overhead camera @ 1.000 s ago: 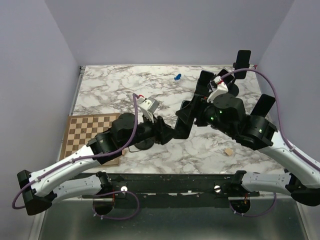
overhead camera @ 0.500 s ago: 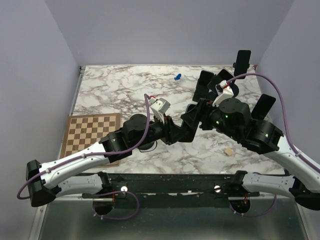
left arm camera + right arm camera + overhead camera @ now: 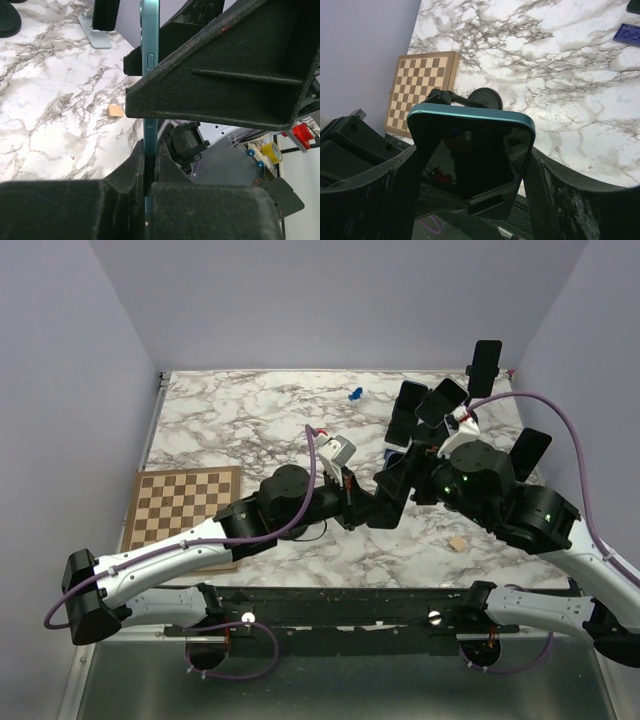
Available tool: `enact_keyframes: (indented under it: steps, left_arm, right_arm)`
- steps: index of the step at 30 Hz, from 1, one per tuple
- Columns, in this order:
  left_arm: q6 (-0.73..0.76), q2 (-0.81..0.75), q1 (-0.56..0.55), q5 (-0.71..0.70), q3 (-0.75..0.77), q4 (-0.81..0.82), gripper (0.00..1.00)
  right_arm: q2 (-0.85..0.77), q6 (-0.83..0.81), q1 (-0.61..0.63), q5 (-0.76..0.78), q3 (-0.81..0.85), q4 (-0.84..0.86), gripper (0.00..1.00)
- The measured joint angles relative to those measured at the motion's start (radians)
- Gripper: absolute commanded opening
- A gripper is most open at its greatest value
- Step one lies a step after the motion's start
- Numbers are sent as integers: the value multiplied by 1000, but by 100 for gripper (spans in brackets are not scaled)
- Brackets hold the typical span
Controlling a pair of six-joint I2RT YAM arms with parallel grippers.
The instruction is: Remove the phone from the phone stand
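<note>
My left gripper holds the phone. Next, it should swing the phone outward to its left in the top view, then lower it and let it go on the bare marble beyond the chessboard.
A phone with a teal rim and dark screen (image 3: 470, 150) is held in the air between both arms. My right gripper (image 3: 472, 162) is shut on the phone, one finger on each long side. My left gripper (image 3: 149, 150) is shut on the same phone, which shows there edge-on as a thin teal strip (image 3: 149, 50). In the top view the two grippers meet, left (image 3: 368, 508) against right (image 3: 392, 480), and the phone is mostly hidden. A black phone stand with a round base (image 3: 486, 98) stands on the marble beyond the phone's top edge.
Several other phones on stands crowd the back right (image 3: 440, 400), one with a silver foot (image 3: 97, 37). A chessboard (image 3: 185, 502) lies at the left edge. A small tan block (image 3: 457, 543) and a blue piece (image 3: 354, 394) lie on the marble table (image 3: 250, 410).
My left arm has swung right to meet the right gripper, and its jaws have closed on the phone's edge. The right gripper has kept its hold and shifted slightly right.
</note>
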Motion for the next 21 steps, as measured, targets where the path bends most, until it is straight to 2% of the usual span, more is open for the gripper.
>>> enact_keyframes:
  steps: [1, 4, 6, 14, 19, 21]
  left_arm:
    - [-1, 3, 0, 2, 1, 2, 0]
    - [-2, 9, -1, 6, 7, 1, 0]
    - [1, 13, -2, 7, 21, -12, 0]
    - [3, 5, 27, 5, 34, -126, 0]
    - [9, -16, 172, 56, 34, -209, 0]
    - [30, -36, 266, 106, 35, -241, 0]
  right_arm:
    - [-3, 0, 0, 2, 0, -6, 37]
    - [-15, 0, 0, 3, 0, -18, 82]
    - [-23, 0, 1, 6, 0, -20, 100]
    - [-64, -13, 10, 3, 8, -25, 100]
    - [-77, -23, 10, 56, 31, -21, 100]
    - [-92, -31, 10, 89, 31, -21, 100]
